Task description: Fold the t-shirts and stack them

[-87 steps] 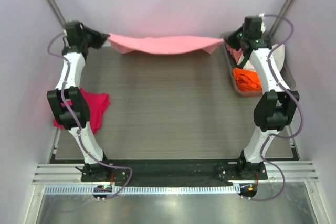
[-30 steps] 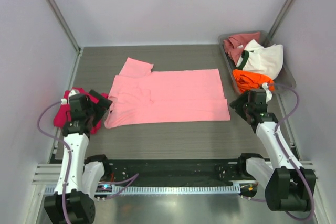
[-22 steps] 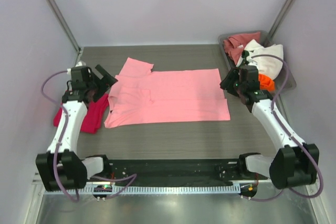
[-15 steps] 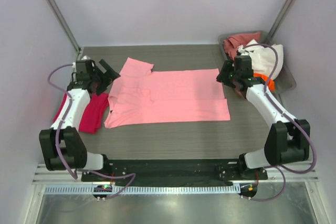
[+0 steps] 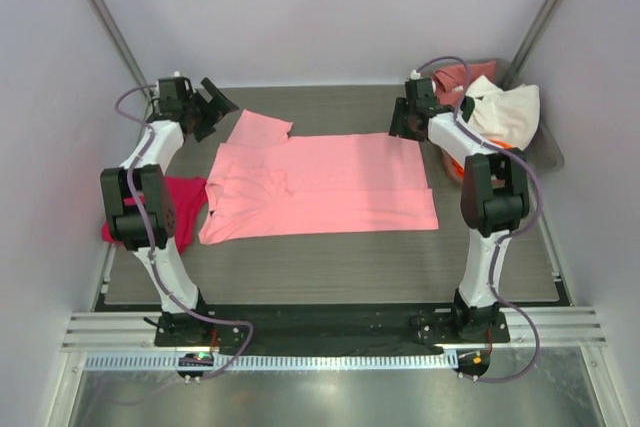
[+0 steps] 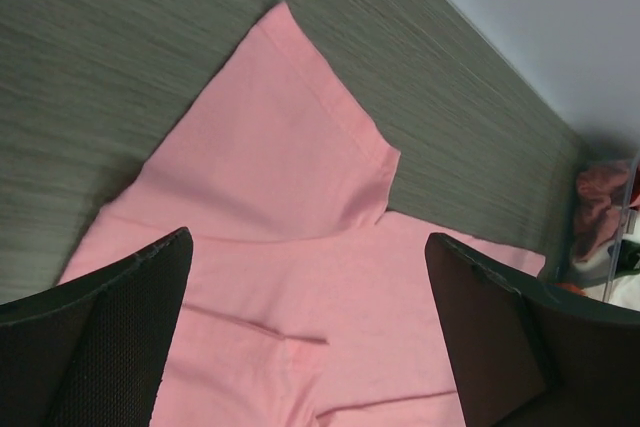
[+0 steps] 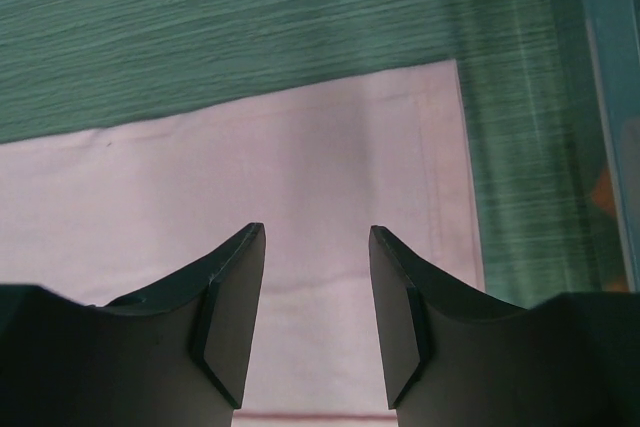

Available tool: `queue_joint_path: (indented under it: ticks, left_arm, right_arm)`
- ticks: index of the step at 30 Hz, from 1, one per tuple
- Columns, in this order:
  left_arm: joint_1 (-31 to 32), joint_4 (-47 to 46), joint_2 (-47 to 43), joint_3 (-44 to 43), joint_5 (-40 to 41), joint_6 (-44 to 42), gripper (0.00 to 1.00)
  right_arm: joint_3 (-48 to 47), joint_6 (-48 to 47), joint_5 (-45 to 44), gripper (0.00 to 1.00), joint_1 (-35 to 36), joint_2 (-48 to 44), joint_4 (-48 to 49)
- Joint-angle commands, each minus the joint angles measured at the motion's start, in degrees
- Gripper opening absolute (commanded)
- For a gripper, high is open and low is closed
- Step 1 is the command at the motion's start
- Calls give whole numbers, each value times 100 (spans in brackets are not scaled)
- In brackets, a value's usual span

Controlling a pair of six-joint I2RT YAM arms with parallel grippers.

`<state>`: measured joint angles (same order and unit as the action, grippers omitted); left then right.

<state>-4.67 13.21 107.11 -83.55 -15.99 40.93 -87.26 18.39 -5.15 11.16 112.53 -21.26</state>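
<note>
The left gripper should go down and toward the right in the top view, onto the far corner of the sleeve hem, since that corner is below the gripper's fingers, on that side.
A light pink t-shirt (image 5: 320, 182) lies spread flat in the middle of the table, with one sleeve (image 6: 280, 137) pointing to the far left. My left gripper (image 5: 222, 105) hovers by that sleeve at the far left corner. Its jaws stand wide open (image 6: 308, 237) with only pink cloth below them. My right gripper (image 5: 397, 125) is over the shirt's far right corner (image 7: 430, 127). It is open (image 7: 315, 232) with nothing between its fingers. A magenta-red t-shirt (image 5: 185, 209) lies folded at the left edge.
A grey tray (image 5: 548, 152) at the far right holds a dusty rose shirt (image 5: 455, 75), a white one with dark trim (image 5: 505, 112) and an orange one (image 5: 453, 169) partly behind the right arm. Walls close in the back and both sides.
The pink shirt, held up along the back at first, now lies flat. Both arms swung from its near corners out to its far corners. The right jaws opened partway.
</note>
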Motion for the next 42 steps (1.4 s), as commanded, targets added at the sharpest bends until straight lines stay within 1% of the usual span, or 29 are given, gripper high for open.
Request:
queue_joint_path:
  ticks: [1,2,3,5,6,9,10,11,13,14,17,21,24,25,26,30,31,32,33,34,39,42]
  left_arm:
    - [36,-20,467,-644,-124,-199,100]
    - [45,-20,747,-767,-124,-217,100]
    - [45,-3,915,-1073,-124,-243,100]
    - [97,154,1188,-1417,-28,-269,100]
    - [106,216,1494,-1767,42,-304,99]
    - [176,664,2023,-2454,26,-340,97]
    - [194,813,2381,-2969,34,-357,96]
    - [229,1119,2533,-3192,69,-366,95]
    - [273,1463,2936,-3727,26,-401,94]
    - [299,1526,3025,-3852,8,-419,94]
    - [343,1614,3228,-4037,8,-436,94]
    - [344,1641,3272,-4046,-44,-533,93]
    - [352,1702,3290,-4046,-1,-665,93]
    - [352,1711,3290,-4038,-1,-682,92]
    - [352,1702,3316,-4046,43,-700,92]
    - [352,1781,3474,-4213,131,-735,91]
    - [352,1886,3544,-4379,157,-744,90]
    - [352,1948,3606,-4476,166,-735,84]
    - [344,2018,3763,-4599,166,-744,80]
    - [352,2158,3834,-4800,158,-744,79]
    - [361,2238,4011,-4969,254,-744,78]
    - [379,2229,4107,-5074,316,-735,76]
  right_arm:
    - [-808,-169,-608,52,27,504,-326]
    - [-975,-178,-697,52,35,637,-396]
    - [-1299,-204,-742,52,36,760,-519]
    - [-1617,-196,-873,53,27,1146,-651]
    - [-1862,-196,-917,53,35,1279,-739]
    - [-2154,-178,-1356,54,36,1596,-818]
    - [-2198,-178,-1540,55,27,1649,-827]
    - [-2233,-178,-1612,55,35,1702,-836]
    - [-2277,-204,-1734,57,36,1825,-836]
    - [-2304,-213,-1761,57,36,1860,-854]
    - [-2365,-213,-1779,58,36,2027,-871]
    - [-2488,-169,-1709,56,27,2273,-924]
    - [-2532,-134,-1691,50,35,2405,-950]
    - [-2532,-143,-1700,42,27,2440,-942]
    - [-2541,-134,-1700,39,27,2449,-942]
    - [-2550,-178,-1849,39,27,2440,-933]
    - [-2541,-196,-1850,36,27,2440,-942]
    - [-2550,-204,-1841,36,35,2458,-933]
    - [-2550,-204,-1823,36,27,2458,-942]
    - [-2550,-213,-1823,34,35,2458,-933]
    - [-2524,-222,-1779,34,35,2432,-933]
    - [-2497,-222,-1770,34,36,2414,-933]
